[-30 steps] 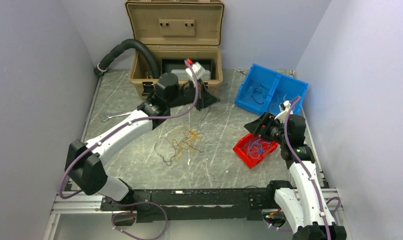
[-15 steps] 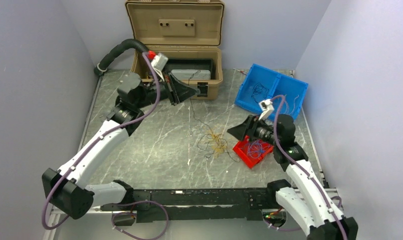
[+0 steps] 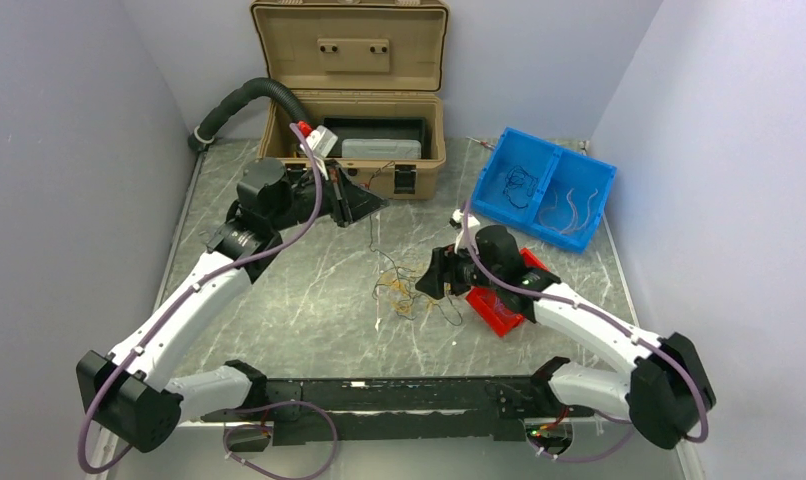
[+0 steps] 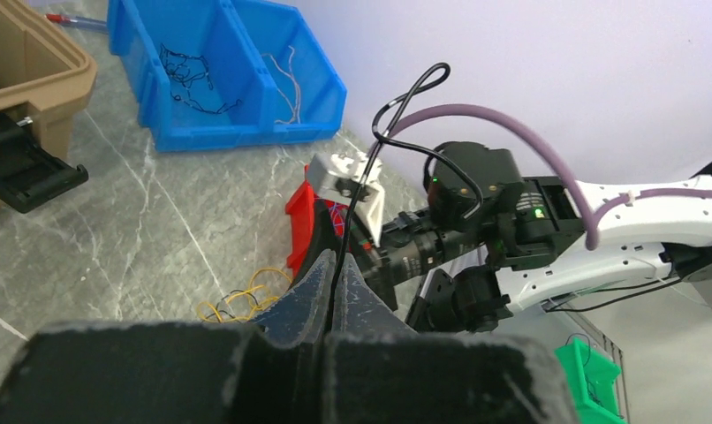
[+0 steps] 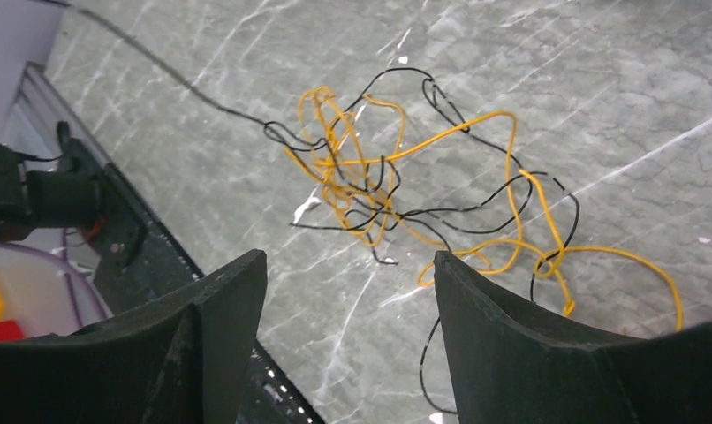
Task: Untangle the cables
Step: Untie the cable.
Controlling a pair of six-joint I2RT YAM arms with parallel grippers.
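The open fingers of my right gripper are empty beside the yellow-orange wires of the tangle, so it will next go left in the top view and down onto them.
The cables form a loose tangle [image 3: 404, 287] of yellow-orange and black wires on the marble table [image 3: 279, 290]. One thin black wire [image 3: 377, 243] runs up from the tangle to my left gripper [image 3: 371, 207], which is shut on it. In the left wrist view the wire [image 4: 363, 181] sits pinched between the closed fingertips [image 4: 342, 269] and rises past them into a loop. My right gripper [image 3: 432, 281] hovers just right of the tangle. In its wrist view the tangle [image 5: 388, 190] lies beyond the open gripper [image 5: 348, 265], with nothing between the fingers.
A red bin [image 3: 499, 310] sits under the right forearm. A blue two-part bin [image 3: 544, 190] at the back right holds black and pale wires. An open tan case [image 3: 349, 100] and a black corrugated hose [image 3: 249, 98] stand at the back.
The right arm swung left, from over the red bin to beside the tangle. The left gripper pulled back left with the black wire. The tangle slid right.
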